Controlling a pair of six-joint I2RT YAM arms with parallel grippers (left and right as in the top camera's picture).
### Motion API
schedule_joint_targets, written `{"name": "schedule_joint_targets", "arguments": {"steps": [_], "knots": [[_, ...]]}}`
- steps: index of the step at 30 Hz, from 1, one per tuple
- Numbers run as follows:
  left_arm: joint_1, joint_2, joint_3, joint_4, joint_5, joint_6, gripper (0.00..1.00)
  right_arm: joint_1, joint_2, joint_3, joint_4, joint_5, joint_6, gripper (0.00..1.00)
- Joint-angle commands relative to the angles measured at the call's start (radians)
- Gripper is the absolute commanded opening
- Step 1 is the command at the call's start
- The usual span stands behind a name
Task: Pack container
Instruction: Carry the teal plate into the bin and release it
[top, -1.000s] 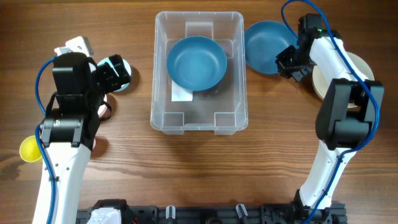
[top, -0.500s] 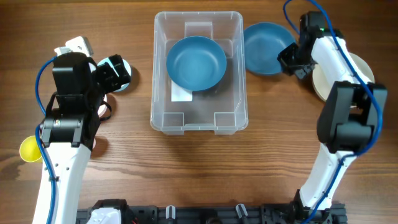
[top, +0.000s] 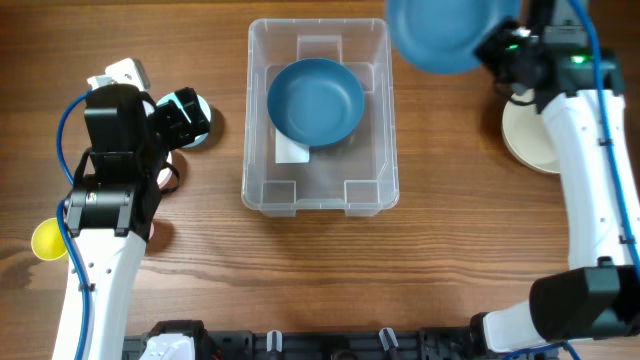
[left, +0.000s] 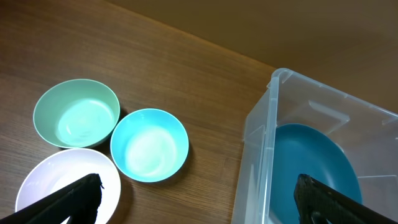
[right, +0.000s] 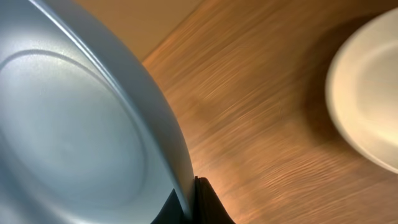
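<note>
I should lower my right gripper's bowl next, over the clear container onto the dark blue bowl inside.
The clear plastic container stands at the table's middle back with a dark blue bowl inside; it also shows in the left wrist view. My right gripper is shut on the rim of a second blue bowl, held lifted by the container's back right corner. In the right wrist view this bowl fills the left, pinched between the fingers. My left gripper is open, hovering over small bowls left of the container; its fingertips are wide apart.
A light cyan bowl, a mint green bowl and a white bowl sit left of the container. A cream bowl lies at the right. A yellow bowl lies at the far left.
My right gripper has lifted the blue bowl off the table and raised it toward the back, near the container's right corner. The left arm has not moved.
</note>
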Motion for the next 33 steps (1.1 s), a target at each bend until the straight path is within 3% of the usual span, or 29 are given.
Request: {"name": "schedule_joint_targets", "arguments": {"steps": [1, 10, 17, 22, 23, 24, 25, 26, 29, 33], "knots": [[0.005, 0.011, 0.02, 0.006, -0.009, -0.005, 1.0, 0.142, 0.002, 0.007, 0.013, -0.039, -0.161, 0.04], [0.005, 0.011, 0.02, 0.006, -0.009, -0.005, 1.0, 0.356, 0.172, 0.007, 0.1, 0.005, -0.274, 0.04], [0.005, 0.011, 0.02, -0.001, -0.009, -0.005, 1.0, 0.361, 0.349, 0.007, 0.203, 0.025, -0.262, 0.04], [0.005, 0.011, 0.02, -0.003, -0.009, -0.005, 1.0, 0.357, 0.373, 0.007, 0.234, 0.029, -0.264, 0.04], [0.005, 0.011, 0.02, -0.003, -0.009, -0.005, 1.0, 0.355, 0.373, 0.007, 0.238, 0.028, -0.263, 0.09], [0.005, 0.011, 0.02, -0.002, -0.009, -0.005, 1.0, 0.351, 0.373, 0.009, 0.237, 0.028, -0.264, 0.25], [0.005, 0.011, 0.02, -0.002, -0.009, -0.005, 1.0, 0.348, 0.372, 0.011, 0.235, 0.027, -0.267, 0.31], [0.005, 0.011, 0.02, -0.001, -0.009, -0.005, 1.0, 0.345, 0.328, 0.016, 0.212, 0.046, -0.294, 0.47], [0.005, 0.011, 0.02, -0.001, -0.009, -0.005, 1.0, 0.317, 0.203, 0.016, 0.195, 0.092, -0.287, 0.53], [0.005, 0.011, 0.02, 0.0, -0.009, -0.005, 1.0, 0.114, -0.051, 0.016, 0.018, 0.11, -0.081, 0.71]]}}
